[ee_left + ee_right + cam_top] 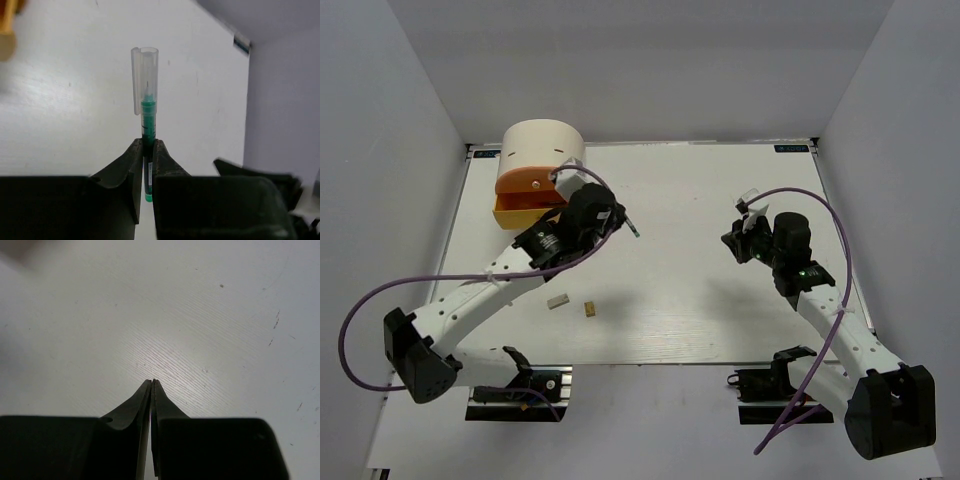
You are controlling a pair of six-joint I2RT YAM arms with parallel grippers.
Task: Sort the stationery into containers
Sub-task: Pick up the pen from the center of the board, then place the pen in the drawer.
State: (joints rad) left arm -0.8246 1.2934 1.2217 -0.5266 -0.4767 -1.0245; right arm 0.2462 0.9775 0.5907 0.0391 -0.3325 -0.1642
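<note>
The open yellow tray [520,213] is to the left of my left gripper in the top view, so I will swing the gripper over it and let go of the thin pen.
My left gripper [147,142] is shut on a thin green pen [148,117] with a clear cap; the pen sticks out past the fingertips over the white table [75,110]. In the top view that gripper [611,220] sits just right of the cream drum [542,148] with its orange tray [528,180] and yellow tray [520,213], and the pen's tip [632,230] pokes out toward the right. A grey block [557,300] and a tan block [590,309] lie on the table below the left arm. My right gripper [152,382] is shut with nothing in it, out at the right [740,240].
Grey walls close in the table [700,300] on the left, right and back. A purple cable loops off each arm. Clamps hold the arm bases at the near edge.
</note>
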